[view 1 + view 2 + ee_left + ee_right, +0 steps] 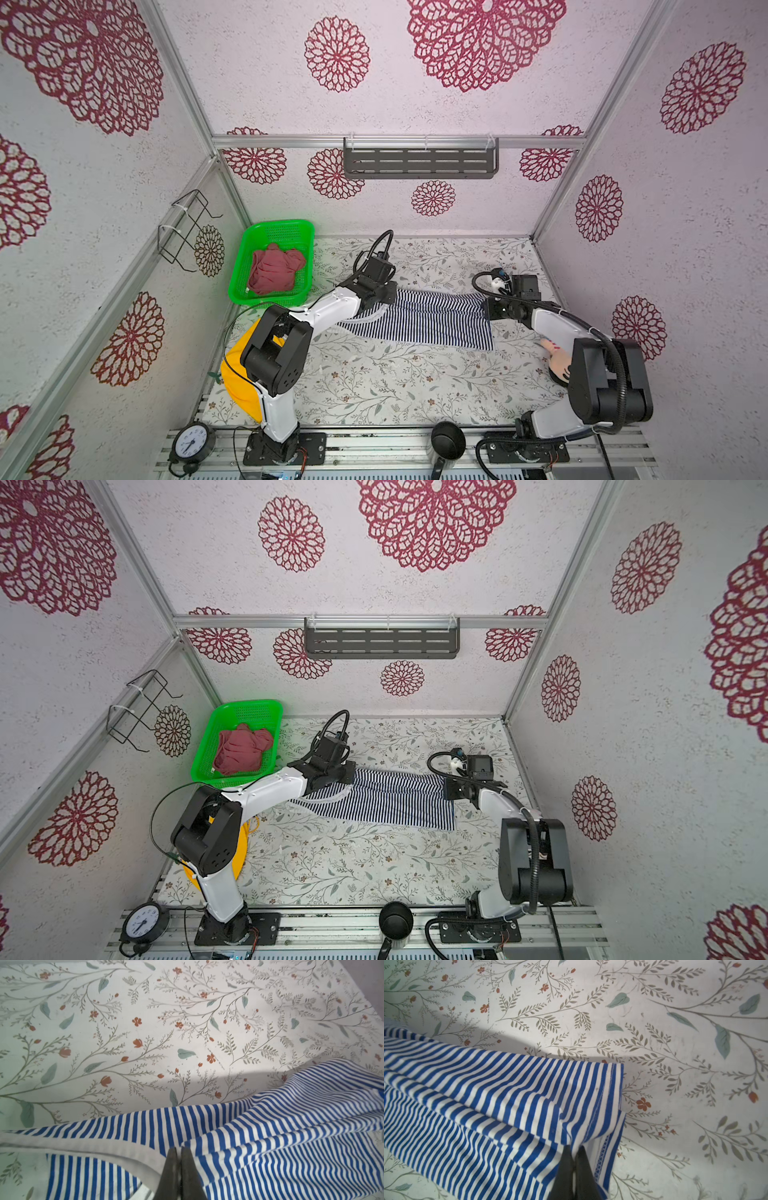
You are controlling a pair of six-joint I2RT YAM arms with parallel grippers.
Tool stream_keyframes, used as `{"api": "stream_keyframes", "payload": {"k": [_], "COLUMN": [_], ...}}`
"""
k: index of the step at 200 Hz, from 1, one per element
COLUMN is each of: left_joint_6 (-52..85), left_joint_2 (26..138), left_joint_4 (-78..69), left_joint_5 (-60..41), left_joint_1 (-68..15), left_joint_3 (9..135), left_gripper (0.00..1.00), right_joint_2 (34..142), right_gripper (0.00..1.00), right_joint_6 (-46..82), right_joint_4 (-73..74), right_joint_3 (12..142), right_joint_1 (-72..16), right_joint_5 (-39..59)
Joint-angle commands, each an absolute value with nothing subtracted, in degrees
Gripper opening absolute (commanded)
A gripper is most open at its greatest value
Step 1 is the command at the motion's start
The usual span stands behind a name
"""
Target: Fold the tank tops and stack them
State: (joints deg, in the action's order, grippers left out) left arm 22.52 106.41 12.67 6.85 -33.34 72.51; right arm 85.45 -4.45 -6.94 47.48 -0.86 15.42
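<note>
My right gripper is above the flat striped layer [480,330], which lies below it and toward my base, so it should move back and down and release the hem corner there.
The navy-and-white striped tank top [419,322] [384,802] lies stretched left to right across the floral table, shown in both top views. My left gripper [385,296] [348,777] [180,1149] is shut on the striped cloth beside its white-trimmed strap end. At the other end, my right gripper [488,309] [449,791] [574,1148] is shut on the hem corner. In the wrist views the cloth [291,1136] [488,1095] runs in long folds between the two grips. The plain rose-red tank top [274,270] [241,750] sits crumpled in the green basket.
The green basket [272,226] stands at the back left corner. A yellow cloth hat [235,374] lies under the left arm. A clock [193,442] and a black pot [446,440] sit on the front rail. A pink toy [555,353] lies by the right arm.
</note>
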Motion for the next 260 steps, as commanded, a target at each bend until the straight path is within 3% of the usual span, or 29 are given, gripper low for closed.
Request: {"api": "stream_keyframes", "payload": {"k": [1, 66, 91, 101, 115, 141, 187, 221, 260], "left_joint_6": [24.21, 26.74, 26.88, 26.89, 26.81, 27.39, 34.63, 37.37, 38.37], "left_joint_2": [104.6, 103.78, 102.04, 100.84, 99.02, 97.97, 108.13, 110.59, 109.12], "left_joint_4": [12.18, 11.28, 10.99, 11.14, 11.6, 12.69, 11.05, 10.76, 10.37], "left_joint_5": [8.88, 10.81, 9.62, 9.58, 9.93, 9.14, 3.22, 3.51, 6.11], "left_joint_1": [-33.73, -33.86, -33.95, -34.04, -34.11, -34.22, -36.57, -38.08, -37.26], "left_joint_3": [69.89, 65.66, 63.61, 62.92, 62.49, 64.94, 73.36, 71.77, 65.26], "left_gripper": [0.0, 0.0, 0.3, 0.42, 0.51, 0.55, 0.52, 0.48, 0.5], "right_joint_2": [81.91, 79.01, 76.38, 75.18, 73.12, 70.86, 78.57, 84.33, 88.58], "right_gripper": [0.0, 0.02, 0.33, 0.39, 0.46, 0.45, 0.29, 0.22, 0.19], "right_joint_6": [-1.83, 3.04, 5.46, 6.41, 7.32, 10.99, 20.64, 26.12, 26.52], "right_joint_4": [-7.69, -11.19, -12.67, -13.08, -14.16, -14.88, -13.53, -10.76, -14.71], "right_joint_3": [46.4, 41.9, 40.54, 40.5, 41.01, 42.39, 46.13, 45.63, 45.71], "right_joint_1": [-0.71, -0.79, -0.74, -0.79, -0.78, -1.72, -11.62, -13.27, -11.82], "right_joint_5": [13.27, 12.57, 11.8, 11.36, 10.36, 9.52, 5.72, 5.76, -1.56]}}
